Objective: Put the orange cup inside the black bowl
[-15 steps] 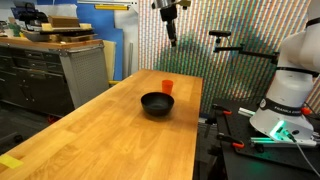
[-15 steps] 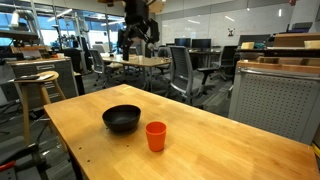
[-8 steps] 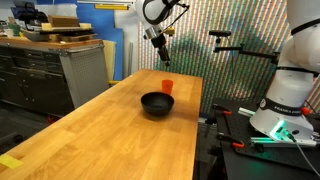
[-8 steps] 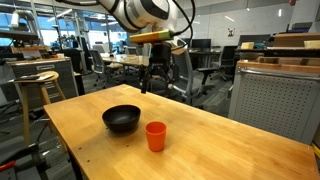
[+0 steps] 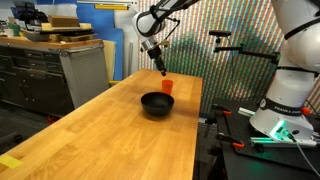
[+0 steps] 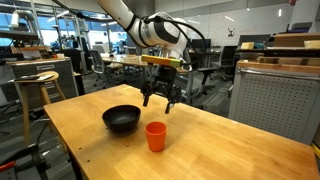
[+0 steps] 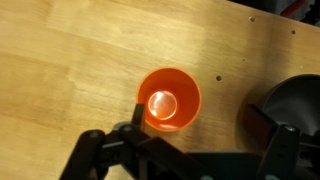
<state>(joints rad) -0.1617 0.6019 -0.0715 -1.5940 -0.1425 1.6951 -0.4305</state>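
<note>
My gripper needs to go down to the orange cup's rim (image 5: 165,82) (image 7: 198,106) next, by the black bowl.
The orange cup (image 5: 167,86) stands upright and empty on the wooden table (image 5: 120,135), just behind the black bowl (image 5: 157,104). Both also show in an exterior view, the cup (image 6: 155,136) to the right of the bowl (image 6: 122,119), a small gap between them. My gripper (image 6: 160,101) hangs open a little above the cup. In the wrist view the cup (image 7: 168,99) lies below my gripper (image 7: 200,125), one finger over its left rim, the other toward the bowl (image 7: 297,103). The gripper holds nothing.
The table edge (image 5: 200,85) runs close behind the cup. Grey cabinets (image 5: 50,70) stand beside the table, and a white robot base (image 5: 287,95) on the other side. A stool (image 6: 35,85), office chairs and a perforated metal cabinet (image 6: 275,95) surround the table.
The arm has come down from high above the table to just over the orange cup. Cup and bowl have not moved.
</note>
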